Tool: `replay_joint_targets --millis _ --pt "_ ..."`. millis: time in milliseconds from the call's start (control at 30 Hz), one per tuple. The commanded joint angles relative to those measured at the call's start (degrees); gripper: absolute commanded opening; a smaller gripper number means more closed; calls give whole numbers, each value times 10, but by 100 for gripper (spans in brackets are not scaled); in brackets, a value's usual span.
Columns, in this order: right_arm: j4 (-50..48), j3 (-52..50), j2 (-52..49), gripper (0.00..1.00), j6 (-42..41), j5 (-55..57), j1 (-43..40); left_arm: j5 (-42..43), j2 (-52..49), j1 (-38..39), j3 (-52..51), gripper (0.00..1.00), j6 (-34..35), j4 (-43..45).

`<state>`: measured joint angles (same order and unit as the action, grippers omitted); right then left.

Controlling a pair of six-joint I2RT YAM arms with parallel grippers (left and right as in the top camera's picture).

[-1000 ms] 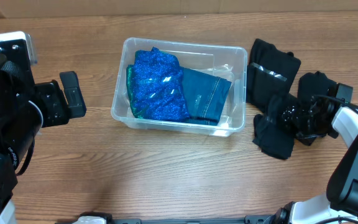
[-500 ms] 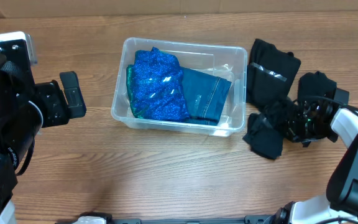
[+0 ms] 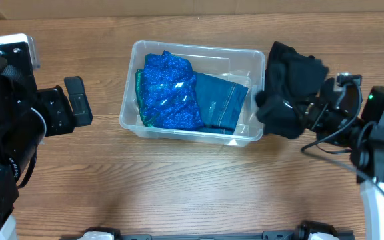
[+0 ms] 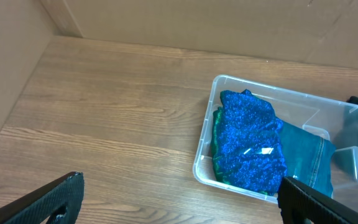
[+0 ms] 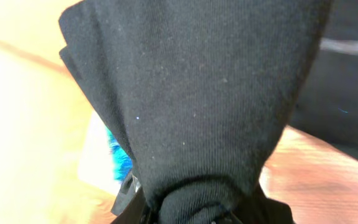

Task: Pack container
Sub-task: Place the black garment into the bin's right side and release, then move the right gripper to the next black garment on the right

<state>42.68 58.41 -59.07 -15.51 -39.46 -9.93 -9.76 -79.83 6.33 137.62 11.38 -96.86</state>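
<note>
My right gripper should shift left in the overhead view, past the container's rim and over the teal denim, where space remains beside the blue cloth.
The clear container sits mid-table, holding a sparkly blue cloth and a teal denim piece. My right gripper is shut on a bunched black garment, which hangs off the table just beside the container's right end. In the right wrist view that black garment fills most of the frame and hides the fingers of the right gripper. My left gripper stays left of the container, open and empty. Its view shows the container and the blue cloth beyond the left gripper.
A second black folded garment with a grey strip lies on the table behind the held one, right of the container. Bare wooden tabletop stretches in front. A cardboard wall borders the far edge.
My right gripper has shut on the black garment, lifted it off the table and carried it left to the container's right end. The left arm has not moved.
</note>
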Motion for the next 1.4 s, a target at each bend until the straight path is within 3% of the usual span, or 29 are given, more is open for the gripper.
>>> replay_joint_targets --millis 0,167,333,433,500,700,867,1067,1200,1367 --pt "-54 9 -6 12 -67 -13 75 -12 3 -3 1 100 -11 1" --pt "-125 9 -80 12 -143 102 178 -12 3 -3 1 100 -11 1" --pt "-175 9 -186 13 -187 126 217 -12 3 -3 1 100 -11 1" --pt "-220 9 -243 30 -186 125 224 -12 3 -3 1 100 -11 1" --pt "-235 10 -255 36 -184 124 217 -12 3 -3 1 100 -11 1" --pt "-210 52 -207 66 -170 71 126 -12 3 -3 1 100 -11 1" --pt "-103 90 -167 76 -102 71 23 -12 3 -3 1 100 -11 1" --pt "13 93 -178 99 -40 212 -132 -12 3 -3 1 100 -11 1" --pt "14 92 -227 100 -44 239 -221 -12 3 -3 1 100 -11 1" --pt "-26 92 -314 100 -38 240 -272 -12 3 -3 1 100 -11 1"
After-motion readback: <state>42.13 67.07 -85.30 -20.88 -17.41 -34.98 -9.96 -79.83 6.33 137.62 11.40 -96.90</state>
